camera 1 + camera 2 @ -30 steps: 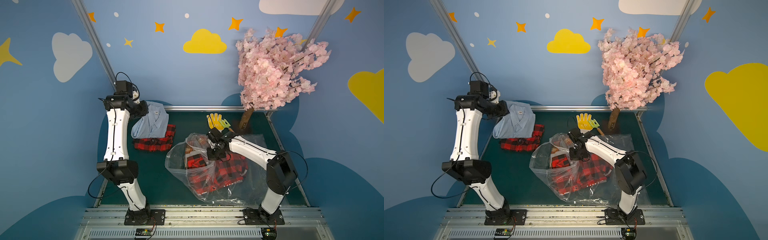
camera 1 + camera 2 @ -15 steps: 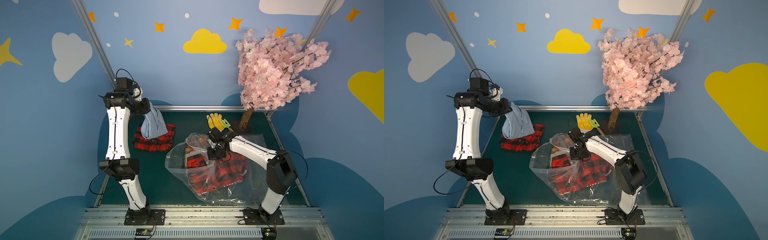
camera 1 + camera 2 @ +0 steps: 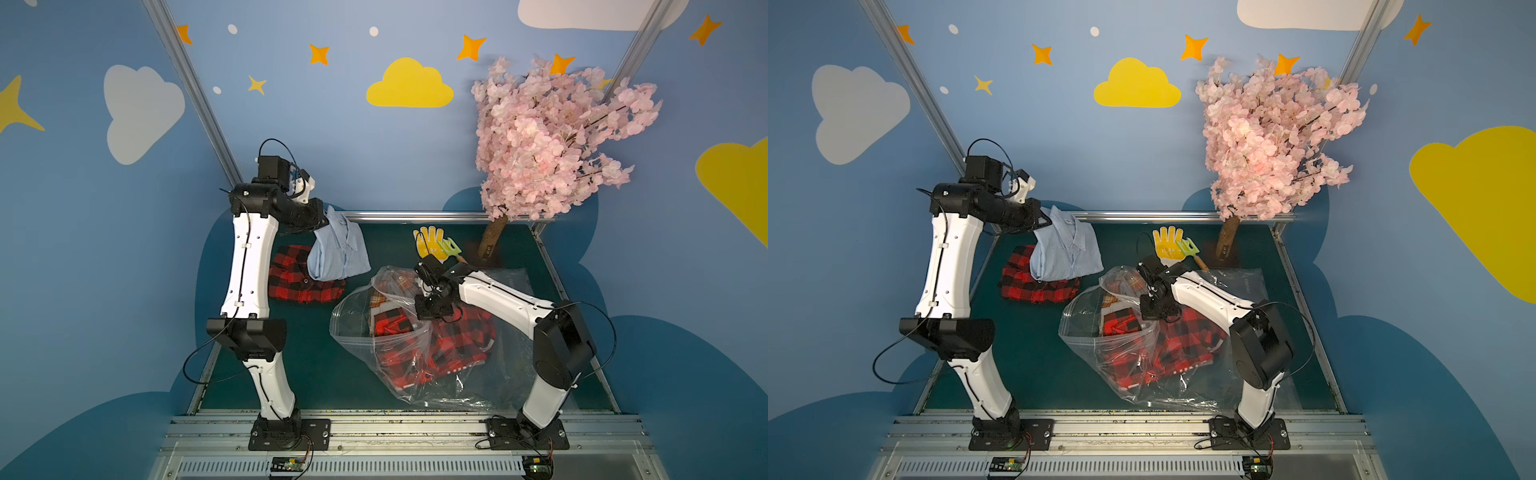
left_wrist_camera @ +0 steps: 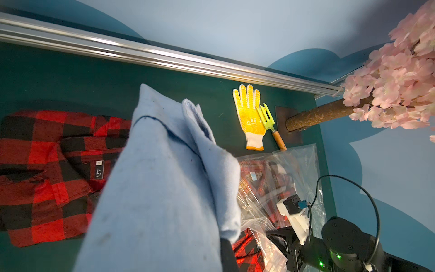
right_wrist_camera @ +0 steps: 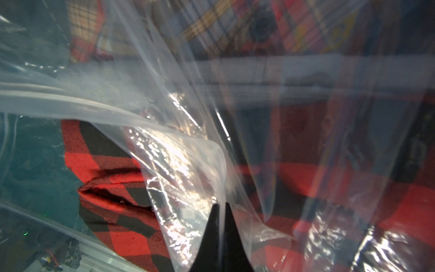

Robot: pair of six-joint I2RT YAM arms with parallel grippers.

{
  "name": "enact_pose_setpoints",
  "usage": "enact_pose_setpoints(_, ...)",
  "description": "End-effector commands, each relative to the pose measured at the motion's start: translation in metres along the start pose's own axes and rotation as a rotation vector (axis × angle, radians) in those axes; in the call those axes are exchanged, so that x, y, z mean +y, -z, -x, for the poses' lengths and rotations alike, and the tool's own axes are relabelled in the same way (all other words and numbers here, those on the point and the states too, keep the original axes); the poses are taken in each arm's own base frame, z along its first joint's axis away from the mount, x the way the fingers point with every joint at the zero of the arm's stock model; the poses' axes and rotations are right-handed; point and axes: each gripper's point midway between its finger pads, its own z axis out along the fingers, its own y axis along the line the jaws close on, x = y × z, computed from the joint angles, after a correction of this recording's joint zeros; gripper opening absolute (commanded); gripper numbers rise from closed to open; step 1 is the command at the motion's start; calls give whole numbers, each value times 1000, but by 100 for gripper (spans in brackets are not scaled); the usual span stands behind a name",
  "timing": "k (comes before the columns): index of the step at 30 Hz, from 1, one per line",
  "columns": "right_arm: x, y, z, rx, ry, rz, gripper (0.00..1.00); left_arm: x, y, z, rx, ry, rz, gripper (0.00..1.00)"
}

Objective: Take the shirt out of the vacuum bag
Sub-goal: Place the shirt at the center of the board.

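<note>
I will next lower my left gripper over the red plaid shirt on the tabletop to let go of the light blue shirt (image 3: 338,253), because it is hanging clear of the bag.
The vacuum bag (image 3: 353,328) (image 3: 1079,320) lies crumpled and clear at the table's middle right, its mouth gaping toward the left. Inside it are a red-black plaid shirt (image 3: 453,345) (image 3: 1183,336) and a tan plaid one (image 3: 386,291). My right gripper (image 3: 422,316) (image 5: 221,207) is shut on a fold of the bag's plastic above them. My left gripper (image 3: 326,216) (image 3: 1048,218) is raised at the back left, shut on a light blue shirt (image 3: 338,253) (image 4: 160,188). That shirt hangs over another red plaid shirt (image 3: 299,282) (image 4: 47,169) lying on the table.
A yellow glove (image 3: 430,243) and a green hand rake (image 3: 451,249) lie at the back centre. A pink blossom tree (image 3: 548,141) rises from the back right corner. An aluminium rail (image 3: 415,216) bounds the far edge.
My left gripper has shifted to the right with the blue shirt, which swung and now hangs less over the plaid shirt. The right arm and the bag have stayed still.
</note>
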Motion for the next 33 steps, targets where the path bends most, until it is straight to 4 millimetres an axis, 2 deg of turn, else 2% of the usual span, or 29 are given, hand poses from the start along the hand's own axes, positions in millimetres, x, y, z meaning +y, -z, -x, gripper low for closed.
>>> enact_pose_setpoints(1, -18, -3, -18, 65, -7, -60, 0, 8, -12, -2, 24, -21, 5, 6)
enact_pose_setpoints(5, -18, -3, -18, 66, -9, -59, 0, 17, -22, -7, 58, -37, 25, 6)
enact_pose_setpoints(10, -18, -4, -19, 69, -11, -57, 0, 38, -35, -16, 116, -46, 89, 6)
enact_pose_setpoints(16, -17, -5, -18, 74, -11, -57, 0, 53, -39, -20, 138, -57, 150, 6)
enact_pose_setpoints(22, -16, -7, -19, 83, -3, -52, 0, 86, -38, -18, 145, -39, 248, 6)
enact_pose_setpoints(28, -16, -9, -18, 93, 11, -58, 0, 120, -54, -17, 182, -6, 300, 6)
enact_pose_setpoints(33, -16, -10, -17, 106, 18, -61, 0, 145, -64, -6, 180, 16, 328, 7)
